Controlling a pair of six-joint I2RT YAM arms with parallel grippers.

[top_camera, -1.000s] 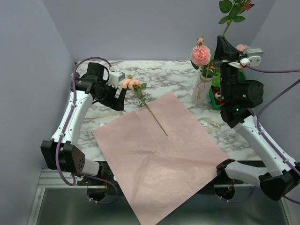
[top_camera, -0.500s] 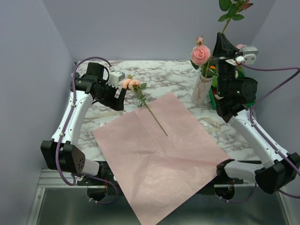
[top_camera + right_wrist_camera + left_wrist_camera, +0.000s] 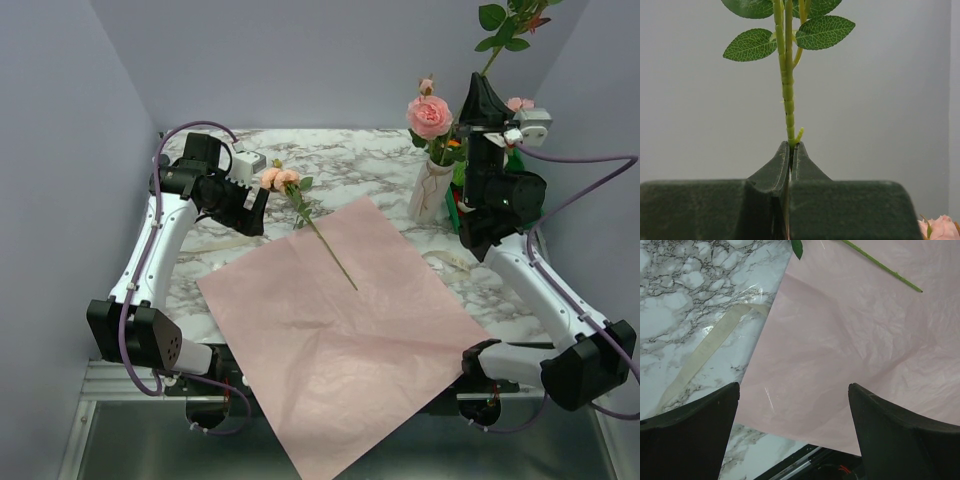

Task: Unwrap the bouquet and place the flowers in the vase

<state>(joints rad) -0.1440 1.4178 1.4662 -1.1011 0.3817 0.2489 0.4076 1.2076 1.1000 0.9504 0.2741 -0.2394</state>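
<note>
My right gripper will move toward the marbled vase and bring the stem down to the vase's opening by the pink rose.
The bouquet lies undone: its pink paper sheet [image 3: 340, 310] is spread flat on the marble table. A peach rose [image 3: 280, 178] rests at the sheet's far corner, its stem [image 3: 880, 267] lying across the paper. The marbled vase [image 3: 432, 192] stands at the back right and holds a pink rose [image 3: 428, 116]. My right gripper [image 3: 482, 88] points upward beside the vase, shut on a leafy green flower stem [image 3: 788, 90] that rises out of frame. My left gripper [image 3: 258, 205] hovers open next to the peach rose, with nothing between its fingers [image 3: 700, 430].
A cream ribbon [image 3: 705, 352] lies on the marble left of the paper. A green tray [image 3: 458, 212] sits to the right of the vase, mostly hidden by the right arm. Lilac walls close in on three sides. The paper overhangs the near table edge.
The right arm has drawn in a little toward the vase, keeping the held stem upright and slightly lower. The left arm, paper and peach rose have not moved.
</note>
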